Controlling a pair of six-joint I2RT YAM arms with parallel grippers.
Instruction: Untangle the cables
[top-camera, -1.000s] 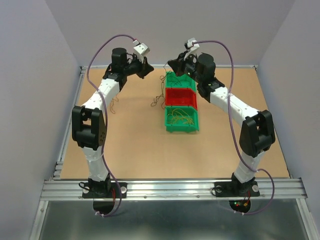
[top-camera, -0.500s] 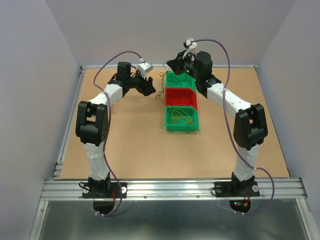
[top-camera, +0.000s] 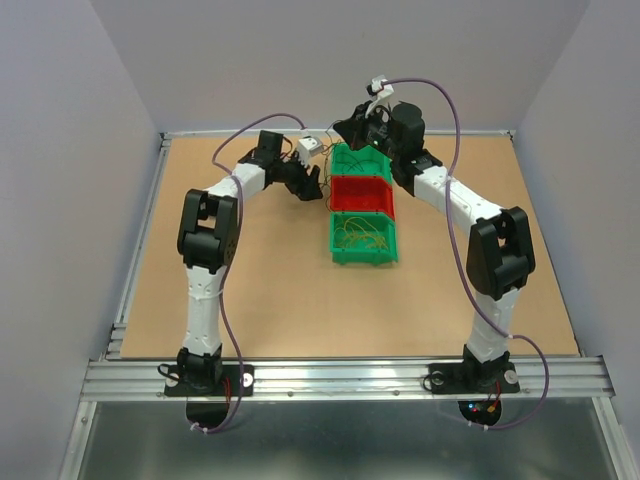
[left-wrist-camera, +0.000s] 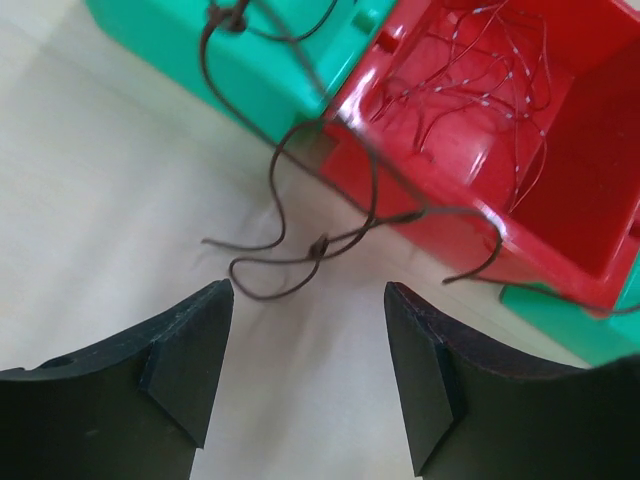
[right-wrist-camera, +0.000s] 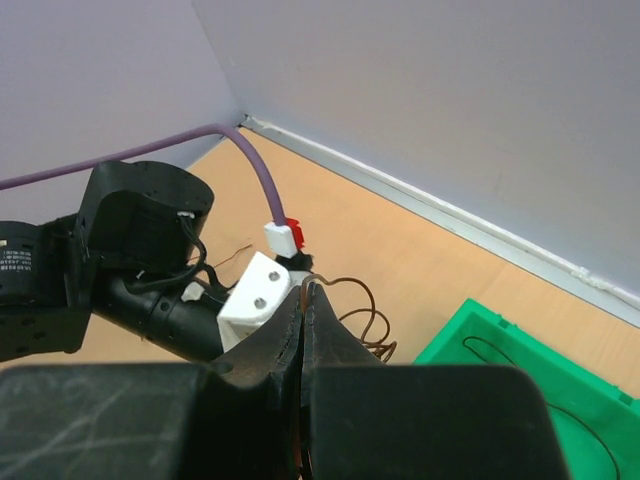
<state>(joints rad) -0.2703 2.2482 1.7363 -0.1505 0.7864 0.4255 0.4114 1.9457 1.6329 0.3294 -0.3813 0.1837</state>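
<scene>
The spot where the brown cable's loops cross is below my left gripper and to its right in the top view. I will lower my left gripper that way, because several parts of the cable meet there.
A dark brown cable (left-wrist-camera: 290, 250) lies in loops on the table and runs up over the corner of the red bin (left-wrist-camera: 560, 240). My left gripper (left-wrist-camera: 308, 290) hangs open just short of those loops, nothing between its fingers. Thin reddish cables (left-wrist-camera: 480, 80) lie inside the red bin. My right gripper (right-wrist-camera: 305, 290) is shut on a brown cable (right-wrist-camera: 365, 318) that curls away from its tips, raised above the far green bin (top-camera: 360, 160). Yellow cables (top-camera: 362, 236) fill the near green bin (top-camera: 385, 255).
Three bins stand in a row at the table's middle back, the red bin (top-camera: 362, 195) between the two green ones. The left arm (right-wrist-camera: 140, 260) reaches close under my right gripper. The back wall rail (right-wrist-camera: 450, 215) runs just behind.
My left arm swung right and down toward the bins' left side, and its gripper opened. My right arm shifted slightly at first, then held still, shut.
</scene>
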